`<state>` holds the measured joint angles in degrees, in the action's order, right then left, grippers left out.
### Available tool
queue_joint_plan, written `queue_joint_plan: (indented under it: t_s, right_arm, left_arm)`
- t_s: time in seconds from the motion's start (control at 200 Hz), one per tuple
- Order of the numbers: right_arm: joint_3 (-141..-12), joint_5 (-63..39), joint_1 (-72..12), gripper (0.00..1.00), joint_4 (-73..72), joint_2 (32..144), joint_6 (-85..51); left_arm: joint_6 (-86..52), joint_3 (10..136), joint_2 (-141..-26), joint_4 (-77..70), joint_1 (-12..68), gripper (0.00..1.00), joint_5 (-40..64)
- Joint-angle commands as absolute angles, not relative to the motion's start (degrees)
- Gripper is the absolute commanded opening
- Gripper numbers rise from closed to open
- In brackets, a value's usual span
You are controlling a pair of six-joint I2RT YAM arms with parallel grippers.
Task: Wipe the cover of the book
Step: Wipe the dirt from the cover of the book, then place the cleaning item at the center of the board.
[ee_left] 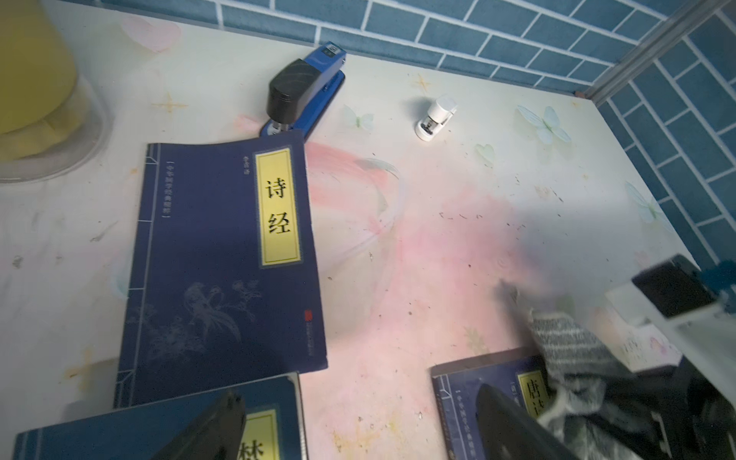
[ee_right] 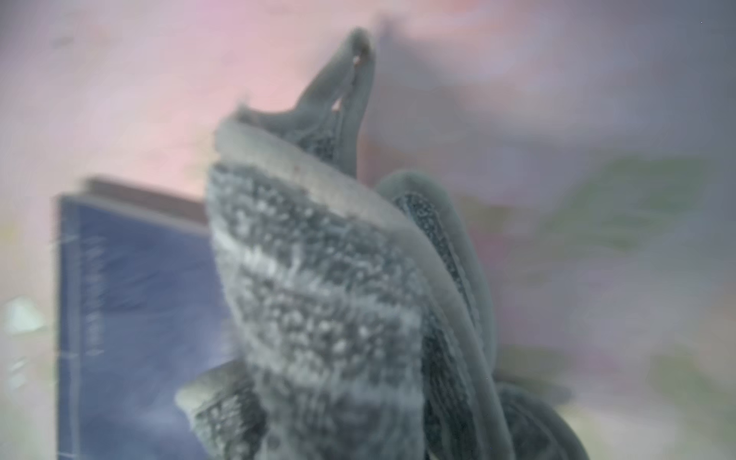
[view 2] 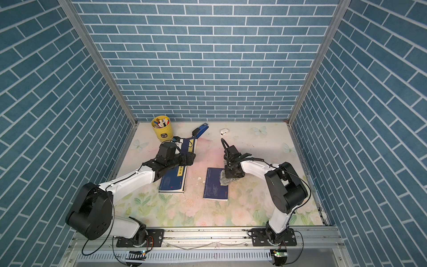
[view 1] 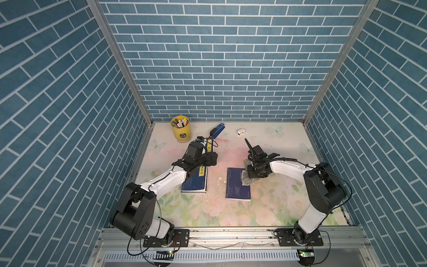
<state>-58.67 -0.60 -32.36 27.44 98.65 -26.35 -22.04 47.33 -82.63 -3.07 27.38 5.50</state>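
The robot's right gripper will next slide the cloth off the book's cover and let go of it onto bare mat beside that gripper, on the side away from the book.
The dark blue book lies flat near the table's middle; it shows again in the wrist views. A grey cloth rests on that book's far right corner. My right gripper is shut on the cloth, and the cloth hides its fingers in the right wrist view. My left gripper is open and holds nothing. It hovers over two other blue books to the left, its fingers spread wide.
A blue book with a yellow label lies behind another such book. At the back stand a yellow pen cup, a blue stapler and a small white object. Crumbs dot the mat between the books.
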Motion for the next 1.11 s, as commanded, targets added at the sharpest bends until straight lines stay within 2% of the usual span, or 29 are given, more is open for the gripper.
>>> queue_joint_plan:
  t_s: [0.0,0.21,0.27,0.35,0.405,0.625,0.65,1.1]
  right_arm:
    - [-57.6,3.5,-29.2,0.00,32.8,95.4,-23.6]
    - [-56.4,7.2,-23.0,0.00,35.7,90.1,-23.3]
    - [-56.8,9.7,-22.1,0.11,37.1,90.2,-23.4]
    - [-57.9,12.3,-21.9,0.31,38.9,90.9,-23.0]
    - [-58.4,12.3,-22.0,0.41,39.2,91.1,-22.6]
    - [-61.0,13.0,-22.8,0.57,40.8,90.4,-21.6]
    - [-61.4,13.0,-23.1,0.62,41.2,90.3,-21.3]
    - [-65.7,12.9,-24.9,0.74,43.8,88.4,-18.7]
  left_arm:
    - [-21.8,48.0,-83.5,-1.7,29.6,0.96,4.7]
    - [-21.1,49.6,-84.1,0.7,34.7,0.95,2.6]
    - [-21.8,49.1,-84.2,0.3,35.1,0.95,2.7]
    - [-22.5,48.3,-84.7,-0.1,35.6,0.95,3.1]
    - [-22.8,47.9,-85.1,-0.3,36.2,0.95,3.1]
    - [-23.9,46.8,-86.3,-0.3,38.1,0.95,2.4]
    - [-24.1,46.8,-86.3,-0.3,38.3,0.95,2.4]
    - [-26.4,44.7,-85.6,-1.0,39.6,0.95,2.2]
